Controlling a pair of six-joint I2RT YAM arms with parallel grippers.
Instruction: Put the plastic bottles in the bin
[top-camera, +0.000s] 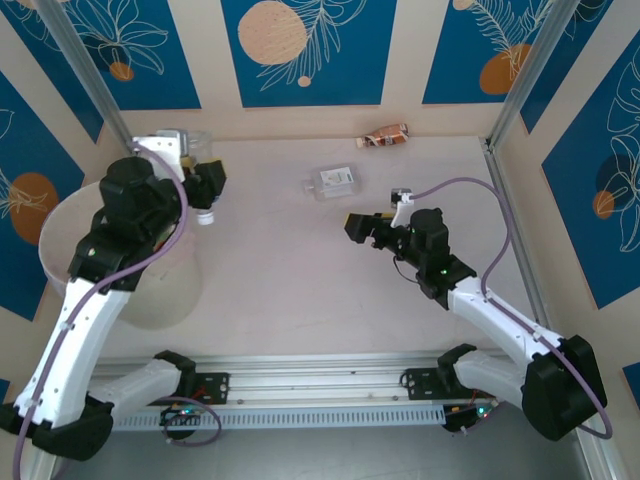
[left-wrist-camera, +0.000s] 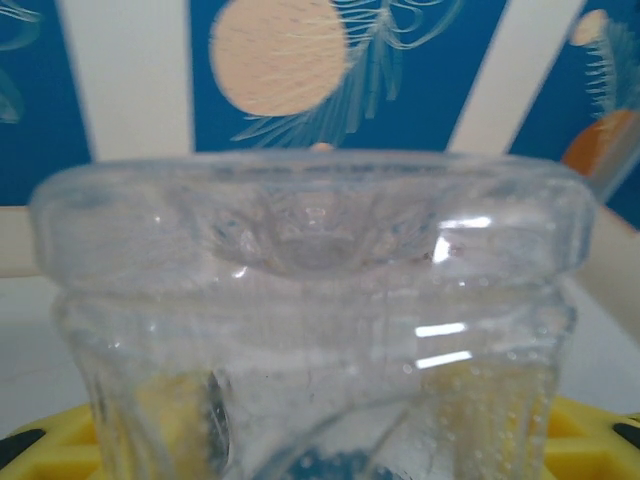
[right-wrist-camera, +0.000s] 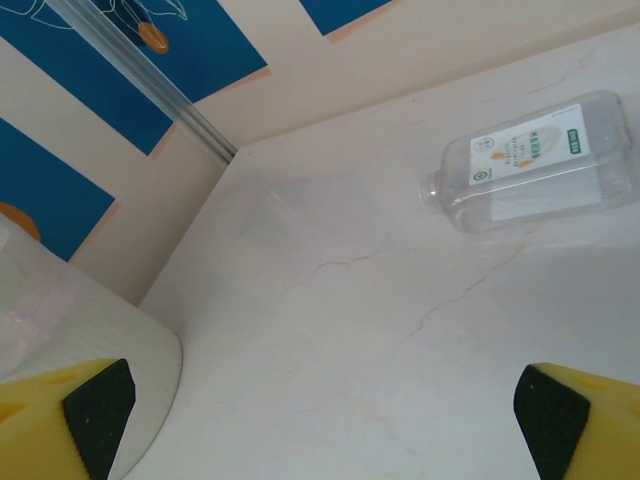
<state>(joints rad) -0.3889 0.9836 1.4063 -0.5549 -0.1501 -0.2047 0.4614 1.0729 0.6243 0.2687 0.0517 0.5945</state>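
The left gripper swings sideways over the bin's opening (top-camera: 75, 222) next and releases the clear plastic bottle, since that opening lies beside the gripper, across the bin's rim.
My left gripper (top-camera: 205, 186) is shut on a clear plastic bottle (left-wrist-camera: 310, 300), its white cap end (top-camera: 205, 216) sticking out below the fingers. It hangs just right of the bin's far rim. The left wrist view has the bottle's dimpled base close up between the yellow fingers (left-wrist-camera: 595, 435). The bin (top-camera: 62, 245) is a large pale translucent bucket at the left, partly under my left arm. A clear bottle with a white and green label (top-camera: 333, 181) (right-wrist-camera: 535, 160) lies on the table. My right gripper (top-camera: 356, 226) (right-wrist-camera: 320, 410) stands open over bare table, short of that bottle.
A crushed bottle with a red-orange label (top-camera: 385, 135) lies against the back wall. The bin's pale wall (right-wrist-camera: 90, 340) curves into the right wrist view's lower left. Metal posts (top-camera: 95, 75) (top-camera: 525, 70) stand at the back corners; a rail (top-camera: 320, 385) runs along the near edge.
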